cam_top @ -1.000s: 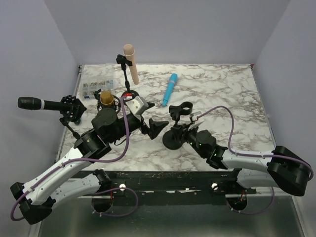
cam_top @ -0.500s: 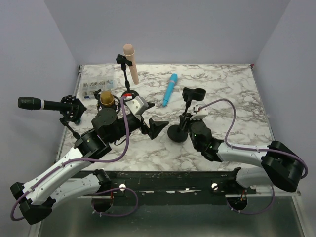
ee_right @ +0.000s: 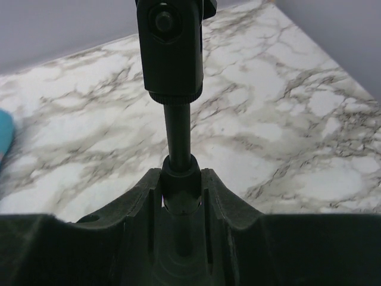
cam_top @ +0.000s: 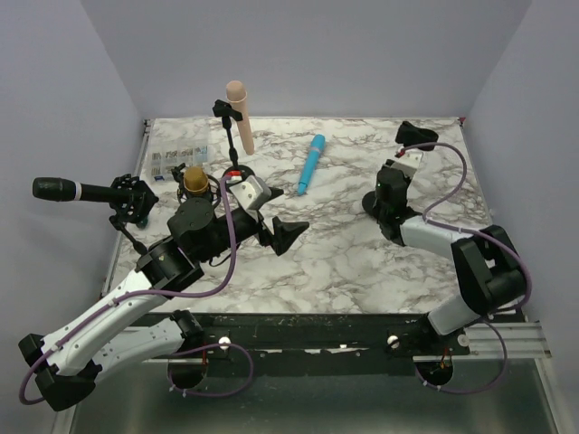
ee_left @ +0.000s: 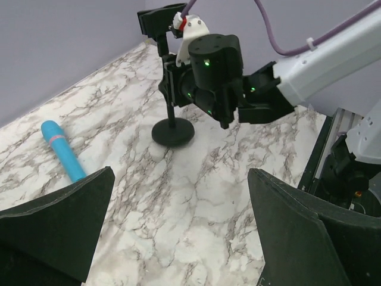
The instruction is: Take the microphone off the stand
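Note:
The far corner of the table is empty, so the robot's right gripper will next take the empty stand there, moving outward and toward the right in the top view.
A blue microphone lies loose on the marble table; it also shows in the left wrist view. My right gripper is shut on the pole of an empty black stand. The stand's clip is at the top and its round base is held just above the table. My left gripper is open and empty over bare marble, with its fingers wide apart. A beige microphone, a gold one and a black one sit in their stands at the left.
A leaflet lies at the back left. The table's right edge is close to my right arm. Grey walls enclose the table on three sides.
My right gripper has moved the empty stand from the middle front of the table to the right and back. The left arm has not moved.

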Tool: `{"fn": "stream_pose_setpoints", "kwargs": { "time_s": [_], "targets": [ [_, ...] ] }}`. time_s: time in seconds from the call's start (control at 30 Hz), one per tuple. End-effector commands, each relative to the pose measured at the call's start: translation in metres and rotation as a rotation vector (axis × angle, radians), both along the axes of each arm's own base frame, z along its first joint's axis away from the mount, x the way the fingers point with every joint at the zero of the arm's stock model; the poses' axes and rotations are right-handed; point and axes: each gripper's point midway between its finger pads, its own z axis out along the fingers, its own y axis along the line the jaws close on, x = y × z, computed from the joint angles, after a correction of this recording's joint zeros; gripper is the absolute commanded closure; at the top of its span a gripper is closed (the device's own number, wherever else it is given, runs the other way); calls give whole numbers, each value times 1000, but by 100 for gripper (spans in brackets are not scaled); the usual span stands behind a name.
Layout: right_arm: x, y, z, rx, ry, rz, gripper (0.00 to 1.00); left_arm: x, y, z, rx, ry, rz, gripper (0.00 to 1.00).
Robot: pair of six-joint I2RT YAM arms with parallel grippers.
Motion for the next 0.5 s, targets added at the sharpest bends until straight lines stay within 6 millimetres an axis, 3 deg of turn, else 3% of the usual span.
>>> {"fn": "stream_pose_setpoints", "kwargs": {
  "time_s": [0.0, 0.2, 0.47],
  "targets": [
    [47, -46, 32, -10, -124, -153, 99, -5, 2, 5, -24, -19, -9, 2],
    [100, -102, 35, -32, -175, -260, 100, 1, 8, 3, -12, -34, 38, 2],
    [163, -140, 35, -82, -220, -267, 99, 7, 10, -1, -11, -44, 69, 2]
  ]
}}
